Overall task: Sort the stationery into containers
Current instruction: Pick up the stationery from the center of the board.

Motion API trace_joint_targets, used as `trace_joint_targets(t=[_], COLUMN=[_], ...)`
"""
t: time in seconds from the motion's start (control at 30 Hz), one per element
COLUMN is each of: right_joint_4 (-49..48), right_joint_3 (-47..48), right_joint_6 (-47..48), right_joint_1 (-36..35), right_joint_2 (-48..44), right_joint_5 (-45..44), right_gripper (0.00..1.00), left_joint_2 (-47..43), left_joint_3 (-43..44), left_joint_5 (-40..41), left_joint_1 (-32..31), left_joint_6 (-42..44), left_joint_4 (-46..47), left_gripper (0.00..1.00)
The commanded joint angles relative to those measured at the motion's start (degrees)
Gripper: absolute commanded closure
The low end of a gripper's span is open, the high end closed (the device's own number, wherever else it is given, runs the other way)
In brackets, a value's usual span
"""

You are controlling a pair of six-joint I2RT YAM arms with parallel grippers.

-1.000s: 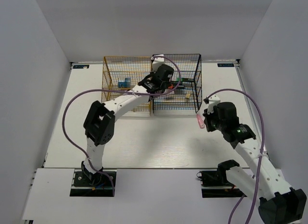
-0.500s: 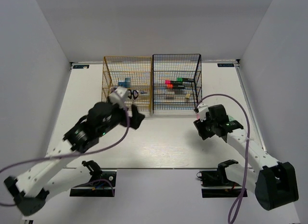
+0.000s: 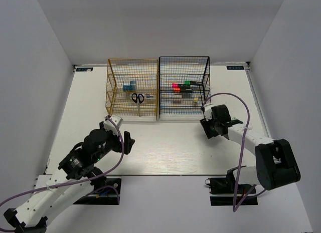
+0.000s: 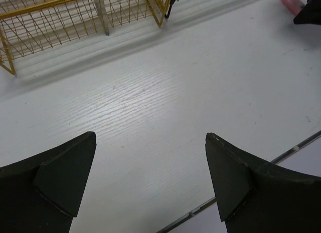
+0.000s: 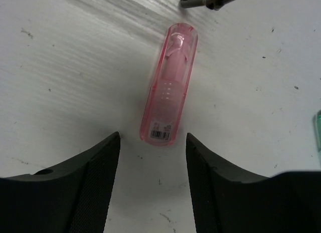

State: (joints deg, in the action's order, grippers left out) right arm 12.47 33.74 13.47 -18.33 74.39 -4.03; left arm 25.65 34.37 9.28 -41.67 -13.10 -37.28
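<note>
My right gripper is still short of the near end of the clear pink piece (image 5: 168, 85), so it will move outward along it, then close just past its barcode.
The golden-yellow container (image 3: 132, 90) holds black-handled scissors (image 3: 138, 97) and a blue tub (image 3: 129, 85). Beside it the black container (image 3: 184, 87) holds highlighters (image 3: 182, 85) with pink and green ends. My left gripper (image 3: 125, 142) (image 4: 150, 137) is open and empty over bare table, well in front of the yellow container (image 4: 50, 17). Low at the black container's front right corner, my right gripper (image 3: 205, 124) (image 5: 153, 143) is open. A clear pink piece (image 5: 168, 85) lies flat on the table, its near end just ahead of the fingertips, not gripped.
The white table (image 3: 165, 143) is walled at the back and both sides. A wire foot of the black container (image 5: 210, 0) shows just beyond the pink piece. A greenish edge (image 5: 318, 130) peeks in at the right of the right wrist view.
My left arm has pulled back from the containers to the near left and opened; the scissors now lie in the yellow one. The right gripper dropped to the table, opened, and the pink piece lies free.
</note>
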Motion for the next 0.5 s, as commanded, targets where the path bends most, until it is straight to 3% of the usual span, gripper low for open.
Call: trace_joint_targets(t=[0.0, 0.3, 0.47], right_joint_4=[-5.52, -15.01, -13.79], right_joint_3=[1.34, -3.50, -3.76], right_joint_6=[-1.43, 0.06, -0.64], right_joint_1=[0.40, 1.27, 2.94], right_joint_2=[1.98, 3.22, 4.01], right_joint_5=[-1.68, -1.59, 2.09], right_gripper=[0.42, 0.45, 0.46], left_joint_2=[-2.34, -2.89, -2.89], left_joint_3=[-2.55, -4.92, -5.28], left_joint_5=[-0.49, -1.10, -1.37], left_joint_1=[0.36, 0.54, 0.45], left_joint_6=[0.97, 2.47, 2.47], left_joint_4=[0.54, 1.42, 1.50], left_gripper=[0.00, 0.00, 0.00])
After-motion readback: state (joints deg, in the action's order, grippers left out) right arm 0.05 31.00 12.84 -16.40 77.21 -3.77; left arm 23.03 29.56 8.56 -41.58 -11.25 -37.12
